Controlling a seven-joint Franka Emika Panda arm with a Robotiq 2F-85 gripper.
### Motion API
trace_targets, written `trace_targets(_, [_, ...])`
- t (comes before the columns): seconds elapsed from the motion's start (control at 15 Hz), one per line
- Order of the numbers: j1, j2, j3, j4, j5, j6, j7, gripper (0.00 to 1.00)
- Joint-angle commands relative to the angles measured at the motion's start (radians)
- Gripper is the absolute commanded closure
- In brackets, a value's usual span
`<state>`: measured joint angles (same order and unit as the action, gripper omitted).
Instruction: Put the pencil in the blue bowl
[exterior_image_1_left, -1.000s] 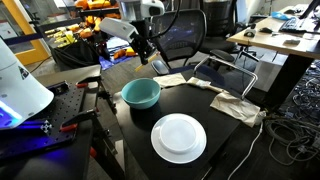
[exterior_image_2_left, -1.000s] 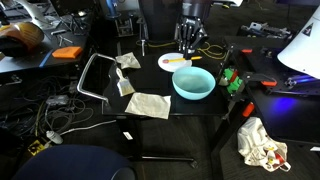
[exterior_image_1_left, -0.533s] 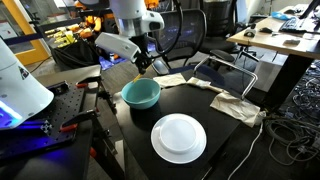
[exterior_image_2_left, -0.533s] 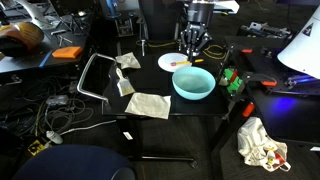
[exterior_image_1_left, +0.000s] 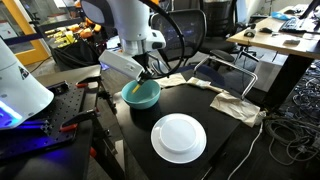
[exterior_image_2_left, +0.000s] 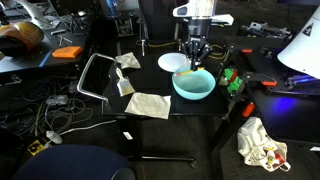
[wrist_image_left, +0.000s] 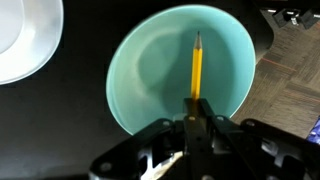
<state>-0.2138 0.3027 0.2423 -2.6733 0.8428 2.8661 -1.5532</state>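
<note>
The gripper moves down toward the inside of the blue bowl next, easing toward the white plate. It then releases the pencil's end, which still hangs above the bowl's bottom.
The blue bowl (exterior_image_1_left: 141, 94) stands on the black table, also in an exterior view (exterior_image_2_left: 193, 83) and in the wrist view (wrist_image_left: 150, 70). My gripper (exterior_image_1_left: 146, 76) hangs just above the bowl's middle, also seen in an exterior view (exterior_image_2_left: 194, 66). In the wrist view its jaws (wrist_image_left: 196, 108) are shut on the end of the orange-yellow pencil (wrist_image_left: 196, 66). The pencil points out over the bowl's inside with its dark tip near the far rim.
A white plate (exterior_image_1_left: 178, 137) lies on the table beside the bowl, also in an exterior view (exterior_image_2_left: 170, 62). Crumpled cloths (exterior_image_1_left: 238, 105) lie on the table. A metal frame (exterior_image_2_left: 92, 74) sits at the table's side. Tools (exterior_image_2_left: 233, 80) lie near the bowl.
My gripper has moved with the pencil from over the area behind the bowl to right above the bowl and has come lower.
</note>
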Motion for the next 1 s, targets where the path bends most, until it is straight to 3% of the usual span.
trace_targets(0.0, [-0.038, 0.063, 0.032, 0.057, 0.069, 0.024, -0.085, 0.98])
trace_targets(0.2, [-0.044, 0.103, 0.036, 0.090, 0.106, 0.037, -0.112, 0.97])
trace_targets(0.27, [-0.047, 0.112, 0.036, 0.100, 0.120, 0.038, -0.117, 0.67])
trace_targets(0.4, [-0.048, 0.127, 0.033, 0.112, 0.133, 0.043, -0.114, 0.59])
trace_targets(0.93, [-0.046, 0.128, 0.032, 0.122, 0.142, 0.064, -0.109, 0.01])
